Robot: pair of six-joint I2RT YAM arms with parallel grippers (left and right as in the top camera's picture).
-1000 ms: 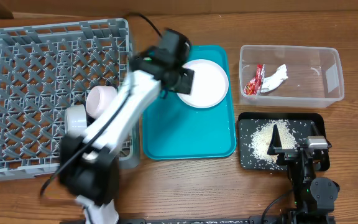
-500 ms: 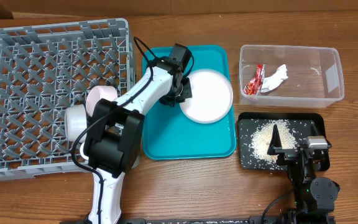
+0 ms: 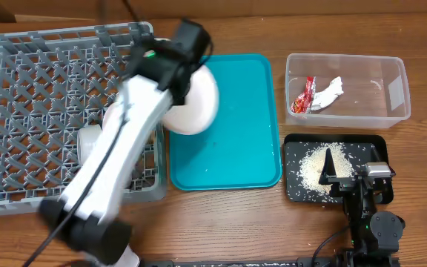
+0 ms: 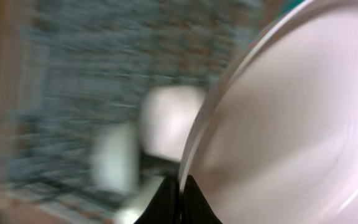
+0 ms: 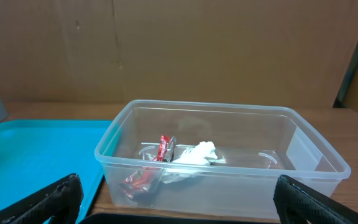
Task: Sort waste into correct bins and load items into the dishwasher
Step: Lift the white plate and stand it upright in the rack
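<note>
The left gripper swings to the left in the overhead view next and lowers the plate [image 3: 196,104] among the dish rack's empty wires, since bowls sit nearer the teal tray.
My left gripper [image 3: 183,76] is shut on the rim of the round pale plate [image 3: 196,104] and holds it tilted above the teal tray's left edge, beside the grey dish rack [image 3: 43,81]. In the left wrist view the two black fingertips [image 4: 166,198] pinch the plate [image 4: 291,118] at its edge, with blurred bowls [image 4: 166,121] in the rack behind. A pinkish bowl [image 3: 116,119] and a white one [image 3: 89,141] sit in the rack, partly hidden by the arm. My right gripper [image 3: 351,174] rests open over the black tray [image 3: 376,141] of rice [image 3: 310,167].
The clear tub [image 3: 362,111] at the back right holds the red wrapper [image 3: 302,95] and the white tissue [image 3: 330,90]; both also show in the right wrist view, wrapper [image 5: 160,155] and tissue [image 5: 194,154]. The teal tray [image 3: 236,148] lies between rack and bins.
My left gripper has shut on the plate's rim, lifted it off the teal tray and swung it left toward the rack. The right arm has not moved.
</note>
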